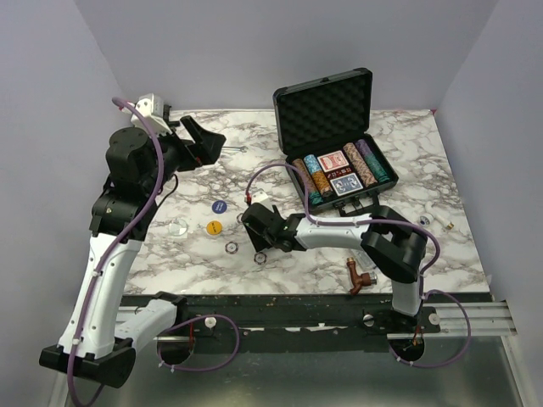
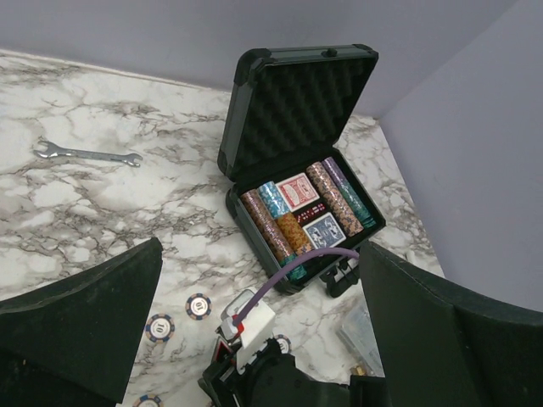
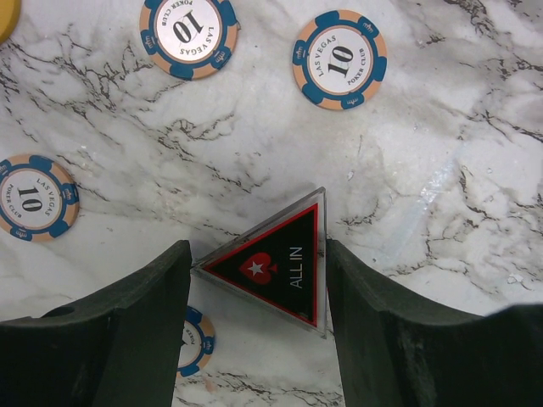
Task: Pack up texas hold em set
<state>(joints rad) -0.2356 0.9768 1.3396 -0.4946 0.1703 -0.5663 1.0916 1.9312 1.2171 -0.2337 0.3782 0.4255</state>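
Note:
I should next lift the marker in my right gripper, carry it outward to the open case, and lower and release it onto the red deck (image 1: 334, 161), its flat top uncovered.
The black briefcase (image 1: 327, 102) (image 2: 297, 102) stands open at the back right. Rows of striped chips (image 1: 318, 180), a red deck (image 1: 334, 161) and a blue deck (image 1: 346, 184) lie in its base. My right gripper (image 3: 259, 254) (image 1: 257, 231) is low on the marble, its fingers touching both sides of a flat triangular "ALL IN" marker (image 3: 280, 267). Loose "10" chips (image 3: 188, 31) (image 3: 340, 58) (image 3: 32, 196) lie around it, and another chip (image 3: 193, 339) is half hidden under the left finger. My left gripper (image 1: 208, 140) (image 2: 259, 254) hangs high and open, holding nothing.
A blue disc (image 1: 219, 205) and a yellow disc (image 1: 215, 226) lie left of the right gripper. A wrench (image 2: 85, 153) rests at the back. The brown pipe fitting (image 1: 356, 275) sits near the front edge, and a clear plastic box (image 2: 361, 335) lies by the case.

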